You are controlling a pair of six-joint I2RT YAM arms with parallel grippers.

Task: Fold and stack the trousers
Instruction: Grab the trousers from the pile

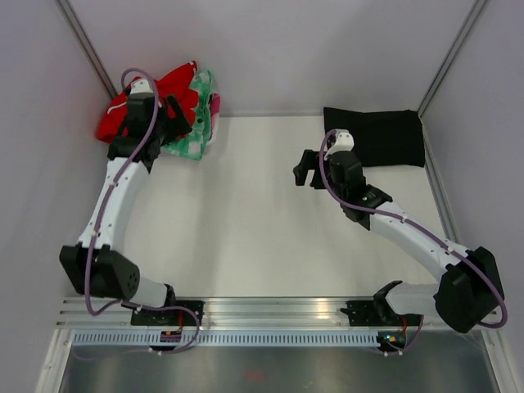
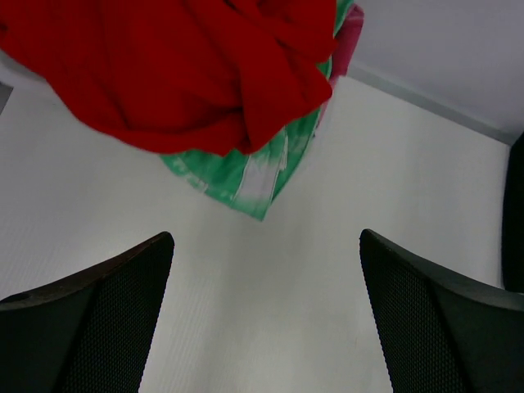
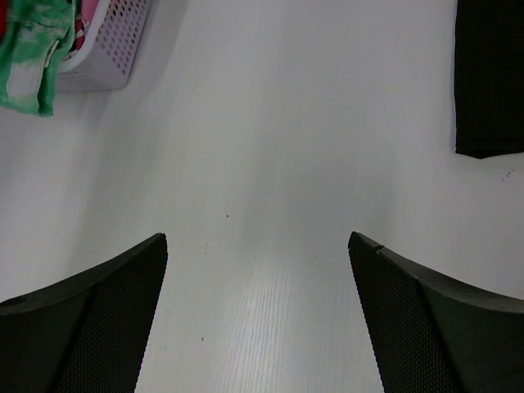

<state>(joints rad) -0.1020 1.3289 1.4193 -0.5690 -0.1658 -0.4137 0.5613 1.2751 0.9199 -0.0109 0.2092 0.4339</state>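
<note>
Next, my left gripper reaches outward and down to close on the red fold jutting over the green garment, as that fold lies outward of and below it.
The red trousers point(image 1: 176, 84) lie crumpled in a heap at the table's far left corner, draped over a green-and-white garment point(image 1: 195, 131). In the left wrist view the trousers point(image 2: 180, 65) fill the top, with the green garment point(image 2: 246, 168) showing under them. My left gripper point(image 1: 173, 115) hovers at the heap; it is open and empty point(image 2: 266, 236), a short way in front of the cloth. My right gripper point(image 1: 307, 169) is open and empty point(image 3: 257, 237) over bare table near the middle.
A folded black cloth point(image 1: 385, 135) lies at the back right and shows in the right wrist view point(image 3: 491, 74). A white perforated basket point(image 3: 115, 41) stands under the garments at the back left. Walls close in the table's back and sides.
</note>
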